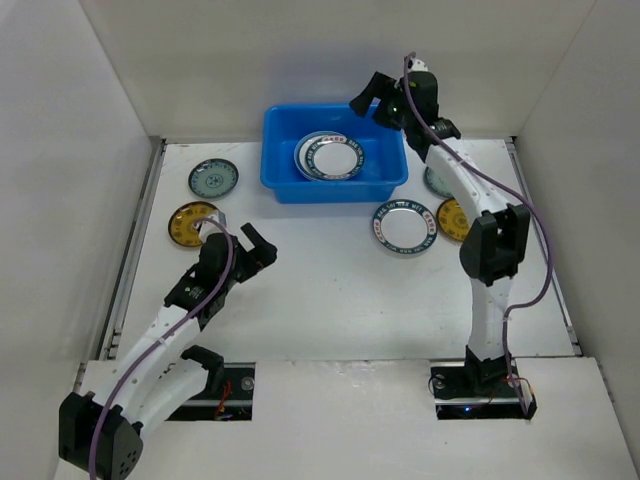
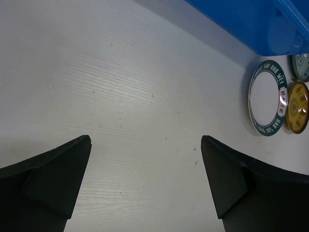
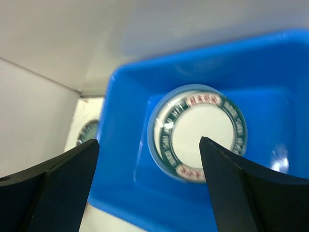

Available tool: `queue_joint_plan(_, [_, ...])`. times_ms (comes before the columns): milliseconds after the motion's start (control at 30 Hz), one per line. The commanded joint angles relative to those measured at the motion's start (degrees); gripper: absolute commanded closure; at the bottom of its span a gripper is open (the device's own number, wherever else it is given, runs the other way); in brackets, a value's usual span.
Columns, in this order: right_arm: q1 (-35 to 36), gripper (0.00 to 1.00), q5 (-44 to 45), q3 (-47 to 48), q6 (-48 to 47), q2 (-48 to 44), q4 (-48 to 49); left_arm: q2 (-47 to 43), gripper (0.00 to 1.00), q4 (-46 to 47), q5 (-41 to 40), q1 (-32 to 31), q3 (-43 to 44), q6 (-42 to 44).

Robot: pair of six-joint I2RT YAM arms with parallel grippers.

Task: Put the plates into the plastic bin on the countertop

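Observation:
The second patterned-rim plate's edge (image 1: 378,225) nearest my left gripper is below and back from my right gripper. My right gripper should move back and down to it.
The bright blue plastic bin (image 1: 283,160) stands at the back of the white countertop (image 1: 330,290). In it a white plate with a dark patterned rim (image 1: 331,158) lies on a plain white plate (image 1: 301,155). My right gripper (image 1: 372,106) is open and empty above the bin's far right corner; its wrist view looks down on the bin (image 3: 130,193) and that plate (image 3: 198,133). My left gripper (image 1: 238,238) is open and empty over bare table (image 2: 145,145). A second white patterned-rim plate (image 1: 405,227) lies in front of the bin. No pink plate shows.
A teal plate (image 1: 213,179) and a yellow-brown plate (image 1: 188,224) lie at the left, the latter beside my left gripper. Another yellow-brown plate (image 1: 451,219) and a teal plate (image 1: 436,183) lie at the right, partly behind the right arm. White walls enclose the table.

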Motion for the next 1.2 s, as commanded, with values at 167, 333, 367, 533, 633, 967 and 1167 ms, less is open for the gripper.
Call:
queue_joint_plan(167, [2.2, 0.11, 13.1, -38.7, -9.0, -25.7, 0.7, 4.7, 0.0, 5.4, 0.8, 0.5, 4.1, 2.0])
queue_joint_plan(333, [9.2, 0.1, 28.2, -52.7, -20.5, -37.0, -3.4, 10.5, 0.0, 7.5, 1.2, 0.6, 7.6, 4.1])
queue_joint_plan(367, [11.0, 0.1, 30.8, -54.2, -21.7, -38.2, -4.0, 11.3, 0.0, 7.9, 1.4, 0.6, 8.1, 4.2])
queue_joint_plan(533, [17.3, 0.1, 39.1, -59.8, -22.3, -40.3, -6.9, 13.9, 0.0, 9.7, 2.4, 0.6, 8.9, 4.6])
queue_joint_plan(633, [20.6, 0.11, 42.2, -61.8, -23.9, -38.4, -7.6, 14.6, 0.0, 10.3, 2.7, 0.6, 8.7, 4.5])
queue_joint_plan(967, [27.7, 0.12, 50.9, -56.7, -34.8, -24.2, -7.2, 11.5, 0.0, 9.5, 2.6, 1.9, 6.3, 4.6])
queue_joint_plan(1167, [28.6, 0.14, 54.0, -54.3, -38.5, -18.2, -7.0, 8.7, 0.0, 8.3, 2.8, 3.9, 4.7, 4.6])
